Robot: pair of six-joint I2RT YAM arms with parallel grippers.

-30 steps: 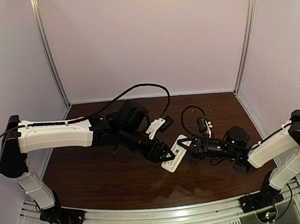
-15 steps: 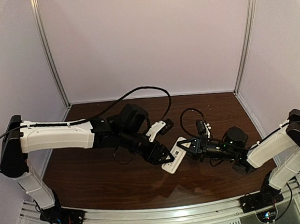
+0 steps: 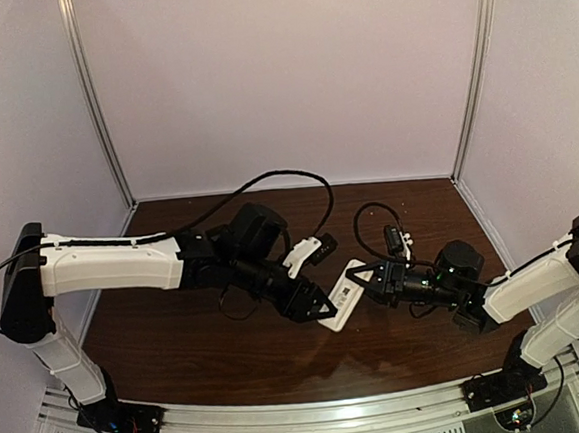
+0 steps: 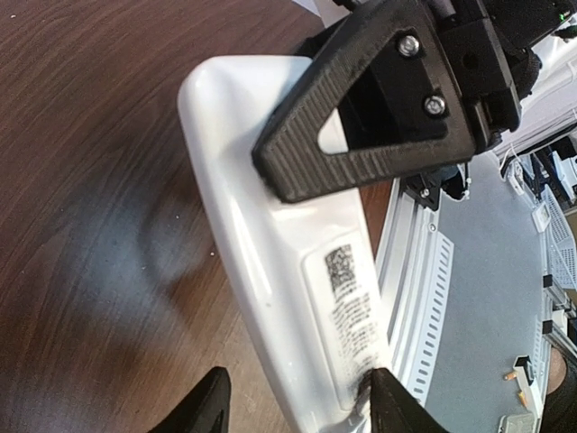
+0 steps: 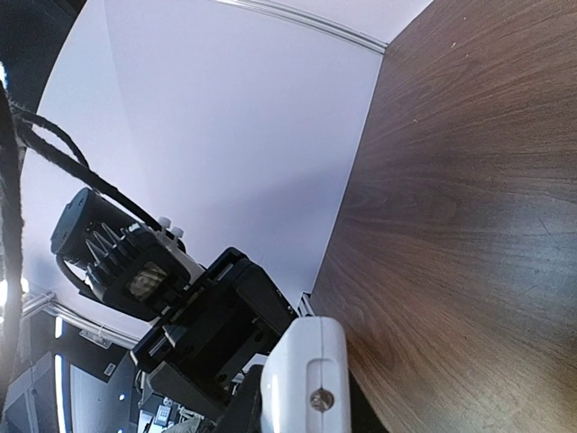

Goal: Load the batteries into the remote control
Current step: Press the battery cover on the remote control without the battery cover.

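Observation:
My left gripper has one fingertip over the back of the remote's near end, so it still needs to open wider and go around it. My right gripper needs to keep hold of the remote's far end [image 3: 355,266] [image 5: 309,354] until then, and only then open to let it go.
The white remote control [image 3: 342,298] is back side up near the middle of the table, between my two grippers. In the left wrist view its printed label faces up [image 4: 347,307]. My right gripper [image 3: 367,281] is shut on the remote's far end; one ribbed black finger [image 4: 361,135] lies across it. In the right wrist view that end [image 5: 306,379] sits between the jaws of the right gripper [image 5: 302,413]. My left gripper [image 3: 317,310] is open and straddles the near end [image 4: 296,383]: one finger touches the remote, the other stands apart from it. The batteries are out of view.
The dark wooden table [image 3: 178,326] is enclosed by pale walls at the back and sides. A metal rail [image 3: 315,415] runs along the front edge. A black cable [image 3: 266,173] loops above the left arm.
The right gripper has drawn back a little to the right and away, and the remote has shifted with it. The left gripper has stayed at the remote's near end.

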